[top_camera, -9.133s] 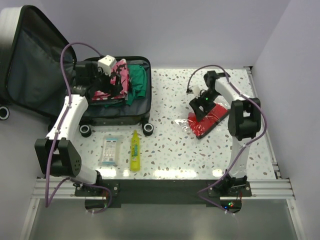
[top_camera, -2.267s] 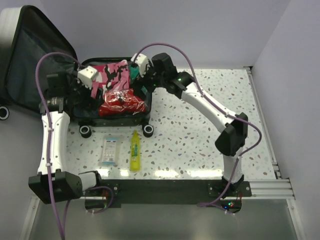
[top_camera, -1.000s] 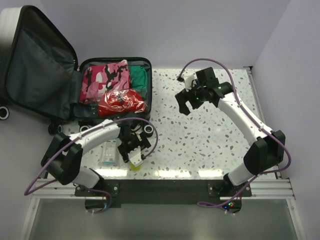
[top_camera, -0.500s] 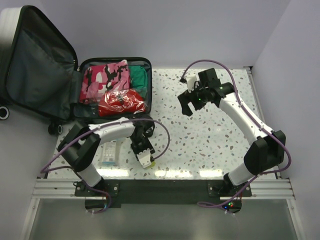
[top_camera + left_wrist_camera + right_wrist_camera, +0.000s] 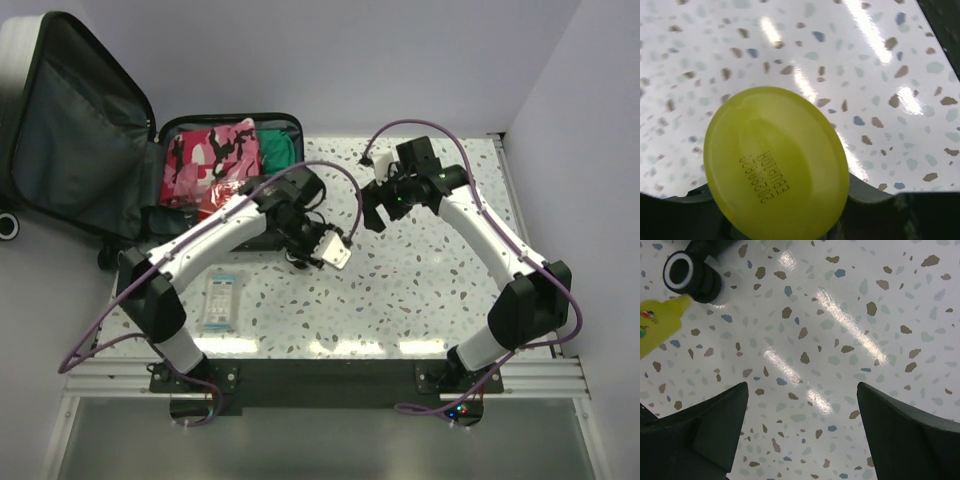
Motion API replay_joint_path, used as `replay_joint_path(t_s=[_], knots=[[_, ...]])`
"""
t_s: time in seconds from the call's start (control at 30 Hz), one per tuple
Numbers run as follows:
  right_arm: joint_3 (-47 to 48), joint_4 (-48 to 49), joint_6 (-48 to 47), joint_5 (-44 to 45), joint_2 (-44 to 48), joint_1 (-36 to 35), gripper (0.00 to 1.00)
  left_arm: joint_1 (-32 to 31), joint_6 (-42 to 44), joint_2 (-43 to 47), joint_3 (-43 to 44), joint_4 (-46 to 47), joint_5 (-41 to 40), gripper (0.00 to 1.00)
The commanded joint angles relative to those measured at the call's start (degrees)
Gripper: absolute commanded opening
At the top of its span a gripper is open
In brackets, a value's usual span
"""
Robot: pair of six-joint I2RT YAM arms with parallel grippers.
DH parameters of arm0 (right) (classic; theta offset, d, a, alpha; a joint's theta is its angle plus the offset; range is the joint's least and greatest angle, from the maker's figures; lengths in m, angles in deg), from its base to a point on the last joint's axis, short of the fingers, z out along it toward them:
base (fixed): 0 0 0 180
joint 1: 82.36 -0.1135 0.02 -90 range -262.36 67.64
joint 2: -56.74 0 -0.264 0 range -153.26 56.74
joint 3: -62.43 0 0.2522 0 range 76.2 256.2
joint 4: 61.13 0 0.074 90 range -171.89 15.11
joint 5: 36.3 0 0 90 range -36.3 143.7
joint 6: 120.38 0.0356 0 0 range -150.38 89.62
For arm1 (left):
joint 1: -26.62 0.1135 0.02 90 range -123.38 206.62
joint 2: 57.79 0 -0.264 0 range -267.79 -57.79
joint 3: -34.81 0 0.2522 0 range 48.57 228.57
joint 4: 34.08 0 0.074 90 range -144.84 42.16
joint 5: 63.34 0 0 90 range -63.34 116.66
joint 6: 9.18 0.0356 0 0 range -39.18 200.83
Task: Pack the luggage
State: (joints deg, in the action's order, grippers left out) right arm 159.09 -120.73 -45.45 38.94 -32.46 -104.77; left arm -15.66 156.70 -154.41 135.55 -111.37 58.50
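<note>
The bottle [image 5: 775, 165] swings left in the top view with my left gripper next, then down for release along the luggage's near side, where bare dark lining shows.
The luggage [image 5: 294, 128] lies open at the back left, its lid [image 5: 70, 130] raised. Inside lie a pink-and-black garment [image 5: 215, 150], a red bag [image 5: 225, 195] and a green garment [image 5: 280, 150]. My left gripper [image 5: 318, 248] hovers just right of the case's front corner. In the left wrist view it [image 5: 782, 202] is shut on a yellow bottle [image 5: 775, 165], whose round base faces the camera. The same bottle [image 5: 657, 320] shows in the right wrist view next to a case wheel [image 5: 687, 270]. My right gripper [image 5: 375, 210] [image 5: 801, 390] is open over bare table, holding nothing.
A flat tissue packet [image 5: 222, 300] lies near the front left of the speckled table [image 5: 430, 290]. The case's black wheels [image 5: 108, 257] sit along its near side. The left arm's cable [image 5: 345, 190] loops over the table middle.
The left gripper shut on the yellow bottle at the table's front and carried it up and back to the right, beside the case. The right arm stayed almost still meanwhile.
</note>
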Motion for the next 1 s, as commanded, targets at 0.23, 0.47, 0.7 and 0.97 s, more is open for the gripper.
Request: replay_joint_path(t_s=[0.23,0.47,0.7,0.97], knots=[[0.60,1.46,0.04,-2.90,-1.05,0.35,0.93,19.94,-11.10,9.60,6.54,-0.90,2.35,0.00],[2.62,0.85,-0.75,-3.34,-2.99,0.27,0.92,25.74,-13.64,7.60,10.74,-4.32,-0.19,0.00],[2.89,0.93,-1.37,-3.52,-2.55,0.35,0.92,28.48,-11.12,6.26,21.23,-11.80,-17.27,0.00],[2.80,1.46,-1.19,-4.48,-3.86,0.35,0.92,29.63,-5.12,7.07,7.34,-8.11,-39.38,0.00]])
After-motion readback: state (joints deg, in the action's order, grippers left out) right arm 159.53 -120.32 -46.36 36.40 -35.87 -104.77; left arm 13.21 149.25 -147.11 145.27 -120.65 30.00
